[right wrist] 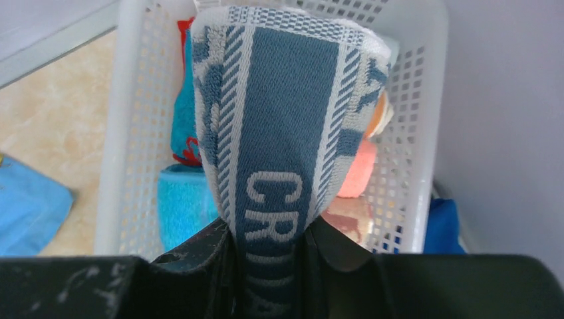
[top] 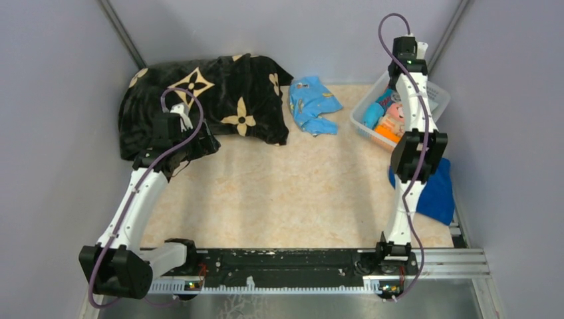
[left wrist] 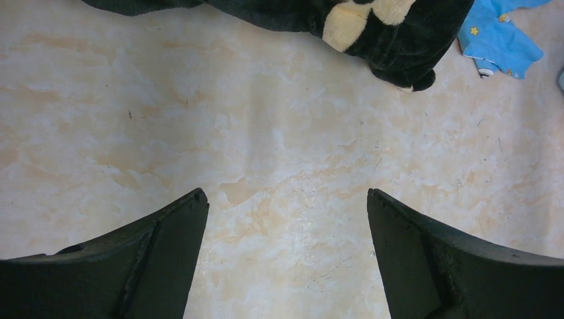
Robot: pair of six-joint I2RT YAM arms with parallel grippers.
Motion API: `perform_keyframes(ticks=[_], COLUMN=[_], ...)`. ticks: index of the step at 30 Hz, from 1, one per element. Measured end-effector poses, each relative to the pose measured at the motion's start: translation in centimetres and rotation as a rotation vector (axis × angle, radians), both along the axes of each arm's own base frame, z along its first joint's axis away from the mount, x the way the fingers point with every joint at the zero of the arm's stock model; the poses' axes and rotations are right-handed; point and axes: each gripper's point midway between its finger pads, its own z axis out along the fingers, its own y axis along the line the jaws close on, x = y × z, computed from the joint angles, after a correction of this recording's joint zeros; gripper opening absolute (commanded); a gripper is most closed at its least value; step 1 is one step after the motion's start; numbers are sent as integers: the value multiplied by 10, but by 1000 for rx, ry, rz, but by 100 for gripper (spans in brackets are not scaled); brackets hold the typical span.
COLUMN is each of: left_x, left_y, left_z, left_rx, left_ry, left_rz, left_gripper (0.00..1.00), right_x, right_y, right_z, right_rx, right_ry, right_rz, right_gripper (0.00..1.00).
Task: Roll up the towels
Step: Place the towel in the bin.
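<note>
The red-edged towel (top: pixel 387 98) lies below in the basket (top: pixel 435 100). My right gripper eases down and to its left in the wrist view next and releases over the towel.
My right gripper (right wrist: pixel 269 232) is shut on a white towel with dark-blue print (right wrist: pixel 286 113) and holds it bunched above the white basket (right wrist: pixel 130 133). A small turquoise towel (right wrist: pixel 183 209) lies inside the basket. In the top view the right gripper (top: pixel 414 58) is high over the basket (top: pixel 435 100) at the back right. A large royal-blue towel (top: pixel 435 193) lies spread flat by the right wall, partly behind the right arm. My left gripper (left wrist: pixel 286 252) is open and empty over bare table, close to the blanket's front edge (top: pixel 201 143).
A black blanket with cream flowers (top: pixel 199 100) covers the back left. A light-blue printed cloth (top: pixel 312 103) lies between the blanket and the basket. The basket also holds pink and orange items (top: pixel 394 119). Walls close in on both sides.
</note>
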Motion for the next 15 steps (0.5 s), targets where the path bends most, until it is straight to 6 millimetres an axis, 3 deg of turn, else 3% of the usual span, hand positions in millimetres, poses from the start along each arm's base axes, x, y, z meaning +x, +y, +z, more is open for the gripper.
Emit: perform_keyframes(ticks=[7, 15], left_x=[2, 4], left_y=[1, 5], left_z=[-15, -24], left_rx=[14, 19], left_ry=[43, 71], left_rz=[-5, 6], left_gripper=[94, 94], right_x=[19, 46], right_y=[-1, 4], right_z=[-79, -115], right_rx=[76, 117], right_ry=[80, 41], right_rz=[-97, -96], right_gripper=[0, 0])
